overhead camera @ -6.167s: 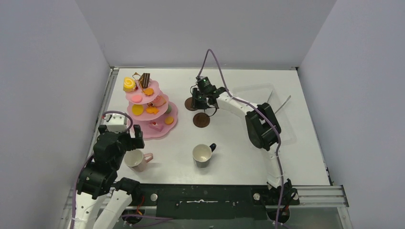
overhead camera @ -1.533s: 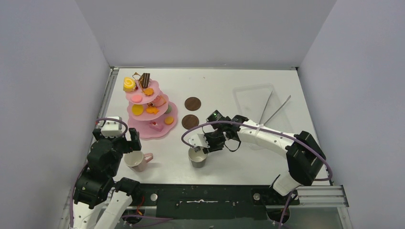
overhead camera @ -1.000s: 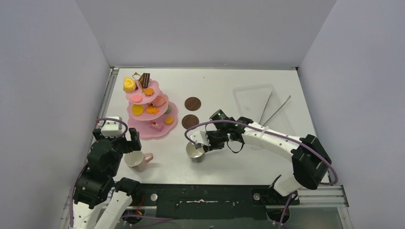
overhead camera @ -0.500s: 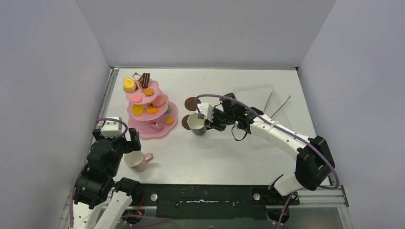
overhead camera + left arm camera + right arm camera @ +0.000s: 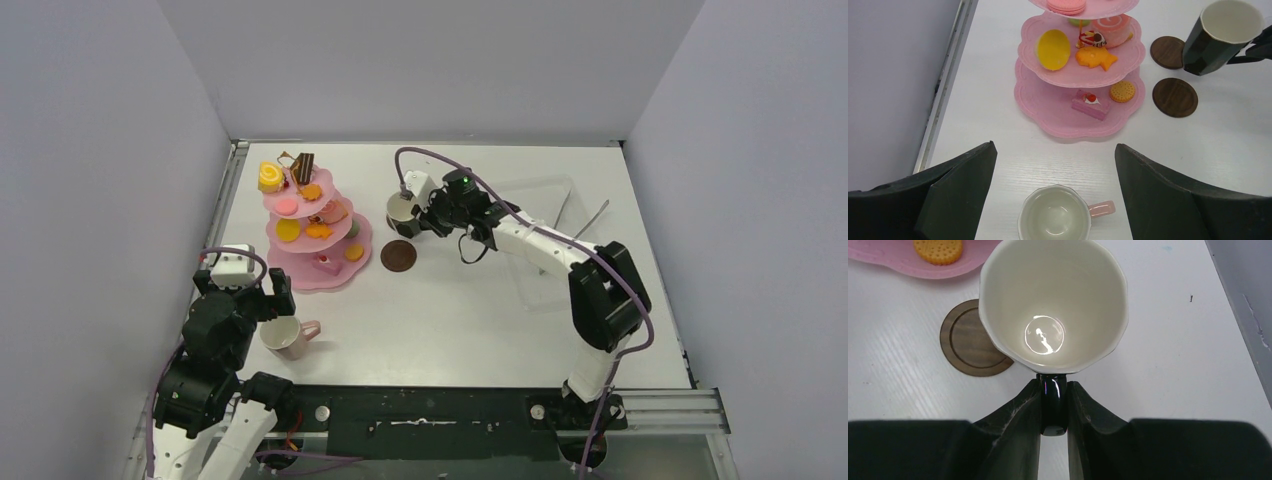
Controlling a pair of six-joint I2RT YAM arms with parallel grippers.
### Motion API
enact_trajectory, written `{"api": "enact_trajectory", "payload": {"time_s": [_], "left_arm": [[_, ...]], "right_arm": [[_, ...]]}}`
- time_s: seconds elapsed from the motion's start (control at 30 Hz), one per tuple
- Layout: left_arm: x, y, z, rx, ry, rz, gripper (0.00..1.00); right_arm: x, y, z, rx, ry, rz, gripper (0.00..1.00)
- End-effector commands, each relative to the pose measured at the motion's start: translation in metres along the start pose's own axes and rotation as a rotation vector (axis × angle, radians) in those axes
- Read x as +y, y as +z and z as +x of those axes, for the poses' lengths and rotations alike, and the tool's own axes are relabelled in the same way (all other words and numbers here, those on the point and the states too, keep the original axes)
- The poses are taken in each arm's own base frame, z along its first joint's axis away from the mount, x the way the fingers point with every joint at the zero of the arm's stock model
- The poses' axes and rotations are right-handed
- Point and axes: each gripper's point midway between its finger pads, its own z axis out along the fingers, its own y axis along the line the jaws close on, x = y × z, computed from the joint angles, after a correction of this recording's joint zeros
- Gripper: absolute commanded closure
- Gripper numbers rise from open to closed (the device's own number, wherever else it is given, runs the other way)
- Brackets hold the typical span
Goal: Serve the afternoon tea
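Note:
My right gripper eases outward and down next, setting the black mug onto the far brown coaster to release its handle, since the mug's base still hangs raised.
My right gripper is shut on the handle of the black mug. It holds the mug upright at the far brown coaster, beside the pink stand of toy pastries. The mug is white inside and empty. The near coaster lies bare. One coaster shows beside the mug in the right wrist view. My left gripper hangs open above the pink mug, apart from it.
A clear plastic tray lies at the back right under my right arm, and metal tongs rest at its right side. Grey walls close in the table on three sides.
My right gripper has carried the black mug from the front middle of the table back and up to the far coaster. The left arm and pink mug have not moved.

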Motion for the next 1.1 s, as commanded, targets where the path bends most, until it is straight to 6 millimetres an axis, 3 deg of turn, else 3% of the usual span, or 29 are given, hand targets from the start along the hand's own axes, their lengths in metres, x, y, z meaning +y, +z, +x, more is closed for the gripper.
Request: {"api": "enact_trajectory", "payload": {"time_s": [0.0, 0.3, 0.47, 0.77, 1.0, 1.07], "left_arm": [[0.0, 0.001, -0.017, -0.067, -0.018, -0.003, 0.13], [-0.001, 0.002, -0.018, -0.071, -0.017, 0.002, 0.13], [-0.002, 0.004, -0.017, -0.063, -0.013, 0.005, 0.13], [-0.001, 0.004, -0.017, -0.064, -0.012, -0.002, 0.13], [-0.001, 0.006, -0.016, -0.059, -0.01, -0.003, 0.12], [-0.001, 0.006, -0.017, -0.058, -0.01, -0.005, 0.12]], "right_arm": [[-0.056, -0.005, -0.089, -0.271, -0.01, 0.181, 1.0], [-0.078, 0.027, -0.087, -0.302, 0.07, 0.203, 1.0], [-0.085, 0.04, -0.076, -0.281, 0.086, 0.196, 1.0], [-0.076, 0.057, -0.058, -0.27, 0.118, 0.117, 1.0], [-0.072, 0.06, -0.051, -0.254, 0.121, 0.096, 0.9], [-0.071, 0.059, -0.049, -0.248, 0.123, 0.092, 0.82]]}}
